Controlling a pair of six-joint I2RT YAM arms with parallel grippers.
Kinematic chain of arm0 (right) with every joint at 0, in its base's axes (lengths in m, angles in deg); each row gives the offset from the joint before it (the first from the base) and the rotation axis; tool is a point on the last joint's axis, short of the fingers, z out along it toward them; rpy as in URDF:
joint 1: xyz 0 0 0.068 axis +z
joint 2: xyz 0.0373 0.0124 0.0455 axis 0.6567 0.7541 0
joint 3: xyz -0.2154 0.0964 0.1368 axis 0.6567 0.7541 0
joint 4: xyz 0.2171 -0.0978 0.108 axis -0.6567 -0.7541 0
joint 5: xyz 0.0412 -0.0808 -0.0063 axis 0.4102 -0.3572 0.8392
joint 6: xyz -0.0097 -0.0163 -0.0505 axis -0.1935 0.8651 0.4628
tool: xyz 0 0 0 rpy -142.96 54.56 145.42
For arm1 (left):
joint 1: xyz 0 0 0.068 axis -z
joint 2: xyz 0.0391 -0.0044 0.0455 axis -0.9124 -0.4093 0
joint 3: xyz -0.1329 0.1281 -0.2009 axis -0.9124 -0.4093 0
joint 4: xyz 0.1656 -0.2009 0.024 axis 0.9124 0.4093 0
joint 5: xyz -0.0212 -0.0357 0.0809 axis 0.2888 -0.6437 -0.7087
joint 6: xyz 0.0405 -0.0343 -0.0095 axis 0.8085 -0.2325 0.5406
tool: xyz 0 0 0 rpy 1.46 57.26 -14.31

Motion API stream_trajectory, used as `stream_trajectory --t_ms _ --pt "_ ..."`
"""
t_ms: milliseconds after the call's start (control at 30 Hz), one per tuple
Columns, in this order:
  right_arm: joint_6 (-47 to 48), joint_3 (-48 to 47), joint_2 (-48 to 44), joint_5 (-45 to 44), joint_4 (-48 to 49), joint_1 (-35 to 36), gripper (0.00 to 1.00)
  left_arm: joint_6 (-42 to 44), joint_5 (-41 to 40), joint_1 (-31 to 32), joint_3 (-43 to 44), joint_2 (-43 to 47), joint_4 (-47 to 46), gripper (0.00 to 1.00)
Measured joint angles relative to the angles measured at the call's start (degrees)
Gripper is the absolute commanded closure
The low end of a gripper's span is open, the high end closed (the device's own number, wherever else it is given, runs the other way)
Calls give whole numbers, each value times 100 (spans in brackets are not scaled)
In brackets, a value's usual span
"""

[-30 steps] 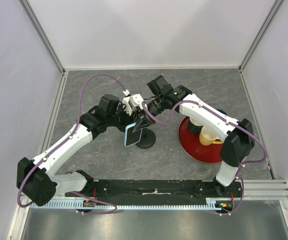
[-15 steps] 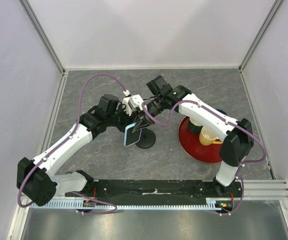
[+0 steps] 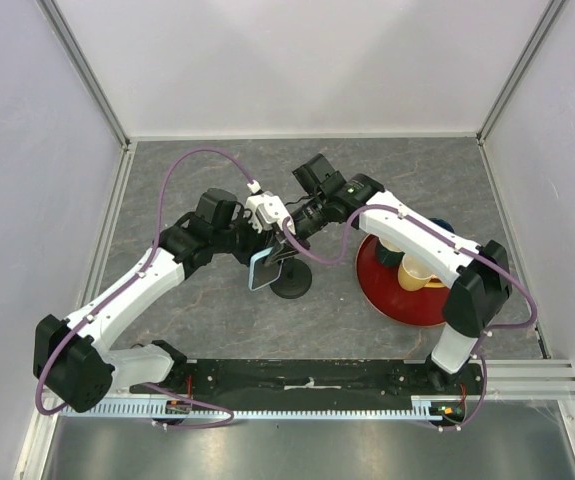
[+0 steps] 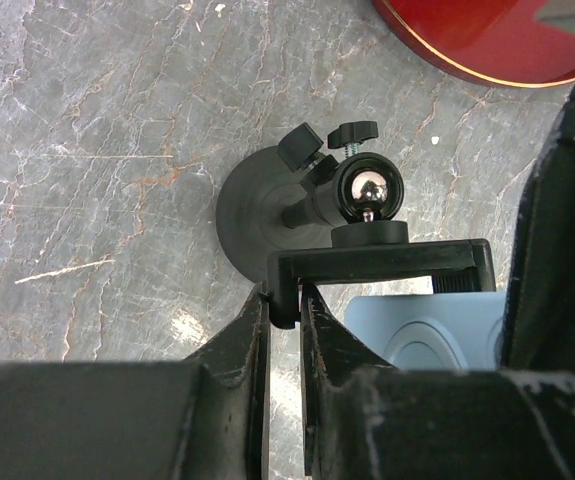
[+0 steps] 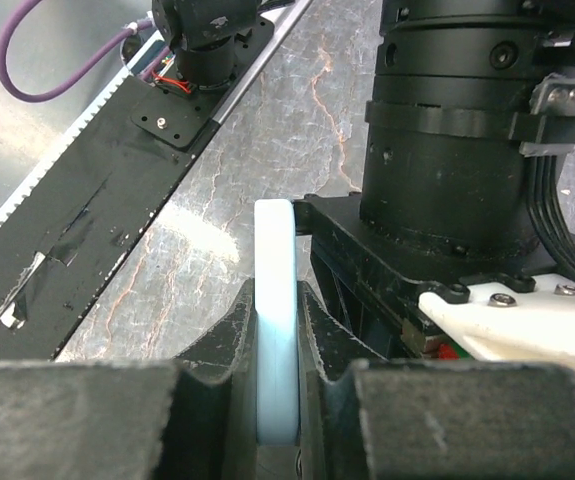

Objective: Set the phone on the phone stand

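My right gripper will next turn, bring the phone into the clamp bracket [image 4: 382, 262] close beside that gripper and let go of the phone, because the phone still hangs outside.
The phone [image 3: 263, 268], pale blue, hangs tilted just left of the phone stand's round black base [image 3: 290, 284]. Seen edge-on in the right wrist view, the phone [image 5: 275, 300] sits between the fingers of my right gripper [image 5: 277, 302], which is shut on it. My left gripper [image 4: 284, 300] is shut on the left end of the phone stand's clamp bracket [image 4: 382, 262]. The phone's blue back [image 4: 427, 330] lies just under that bracket. The stand's disc base [image 4: 252, 215] and ball joint [image 4: 367, 190] show beyond it. Both grippers meet above the stand in the top view.
A red plate [image 3: 377, 285] holding a yellow mug [image 3: 414, 272] lies right of the stand, under the right arm. The plate's rim [image 4: 487, 50] shows at the top of the left wrist view. The arms' black base rail [image 3: 307, 375] runs along the near edge.
The phone has shifted slightly back and tipped more upright beside the stand's clamp, carried by the right gripper. The left gripper has stayed on the clamp.
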Motion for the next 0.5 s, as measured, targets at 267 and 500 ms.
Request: stream_trajectory --t_ms 267,500 --pt "-72 138 -66 -42 79 -195 100 -7 -22 17 -31 2 -120 98" --pt "-804 138 -68 -315 343 -229 100 -457 -922 120 -166 157 -341 98"
